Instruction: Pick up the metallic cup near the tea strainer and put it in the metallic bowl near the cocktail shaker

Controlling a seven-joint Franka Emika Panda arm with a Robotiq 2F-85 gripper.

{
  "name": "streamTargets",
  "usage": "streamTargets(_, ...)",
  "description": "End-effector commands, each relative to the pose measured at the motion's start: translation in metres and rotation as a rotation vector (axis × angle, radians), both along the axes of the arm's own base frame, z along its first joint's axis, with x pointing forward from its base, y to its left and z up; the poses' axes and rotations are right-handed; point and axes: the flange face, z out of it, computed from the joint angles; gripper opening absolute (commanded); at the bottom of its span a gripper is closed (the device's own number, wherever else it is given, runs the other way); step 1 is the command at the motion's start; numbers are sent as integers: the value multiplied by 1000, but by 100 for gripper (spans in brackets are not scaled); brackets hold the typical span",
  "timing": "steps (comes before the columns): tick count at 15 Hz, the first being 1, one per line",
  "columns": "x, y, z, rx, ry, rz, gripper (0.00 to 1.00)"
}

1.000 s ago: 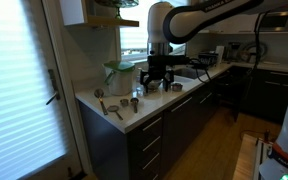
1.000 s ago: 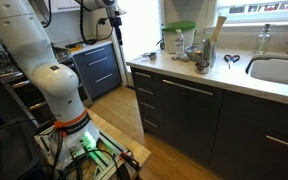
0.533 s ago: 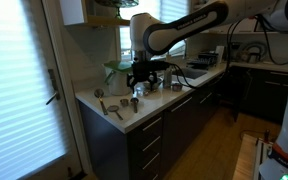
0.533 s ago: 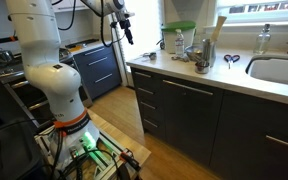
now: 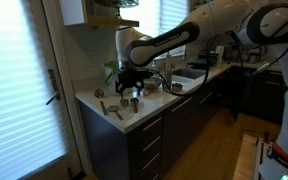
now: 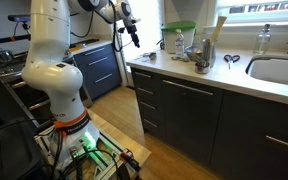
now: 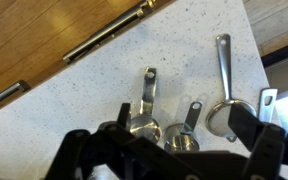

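My gripper moves down and slightly toward the tea strainer (image 7: 224, 116) next, onto the flat steel handle of the cup (image 7: 193, 114) beside it.
In the wrist view two small metallic cups with flat handles lie on the white speckled counter. One cup (image 7: 182, 141) lies next to the round tea strainer (image 7: 224, 116). The other cup (image 7: 142, 126) lies to its left. My gripper (image 7: 184, 122) is open above them, with its dark fingers either side of the pair and holding nothing. In an exterior view my gripper (image 5: 132, 88) hovers over the counter's end, above the small steel pieces (image 5: 134, 103). A low shiny metallic bowl (image 6: 194, 53) (image 6: 198, 52) seems to sit by the tall cocktail shaker.
A tall green-lidded jar (image 5: 117, 72) stands behind my gripper, and it also shows in the exterior view from the sink side (image 6: 179, 38). The sink (image 6: 279, 70) lies further along the counter. The counter edge (image 7: 104, 40) and drawer handles run close by the cups.
My arm has swung in from beyond the counter's front to its end and now hangs over the cups. The gripper has stayed open.
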Motion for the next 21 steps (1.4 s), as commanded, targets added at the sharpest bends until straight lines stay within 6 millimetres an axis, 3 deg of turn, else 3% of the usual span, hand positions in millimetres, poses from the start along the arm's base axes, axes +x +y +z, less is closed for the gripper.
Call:
streamTargets(1, 2, 2, 1, 0, -1, 0, 100)
streamTargets(8, 3, 2, 5, 3, -10, 1, 100)
streamTargets(15, 27, -20, -10, 58, -43, -63, 100)
streamTargets(21, 40, -13, -33, 54, -34, -82, 100)
